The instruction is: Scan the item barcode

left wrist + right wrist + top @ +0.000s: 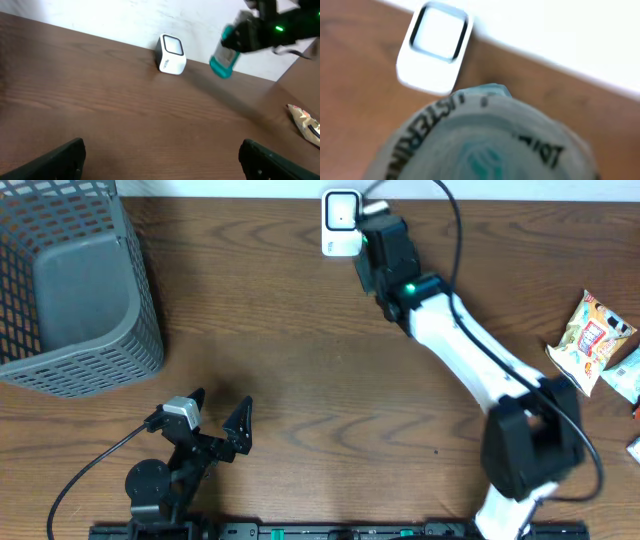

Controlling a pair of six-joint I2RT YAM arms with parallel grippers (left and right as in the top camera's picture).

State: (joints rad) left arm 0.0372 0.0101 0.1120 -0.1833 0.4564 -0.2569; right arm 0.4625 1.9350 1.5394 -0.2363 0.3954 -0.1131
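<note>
My right gripper crosses the scanner [341,222] next and swings right in the overhead view to bare wood by the snack packet. Then it lowers and releases the bottle.
The item is a teal mouthwash bottle [225,57], hanging in the air with my right gripper [239,36] shut on it. In the right wrist view its lettered end [485,140] fills the lower frame and hides the fingers. The white barcode scanner [341,222] stands at the table's back edge. Its dark-rimmed window [439,31] lies just beyond and left of the bottle. From overhead the right gripper [375,230] covers the bottle, right beside the scanner. My left gripper [220,408] stands open well above the table at the front left, its fingers [55,160] wide apart over bare wood.
A grey mesh basket [70,290] occupies the far left. A snack packet [595,330] and other small packages [625,375] lie at the right edge. The right arm [470,350] stretches diagonally across the table's right half.
</note>
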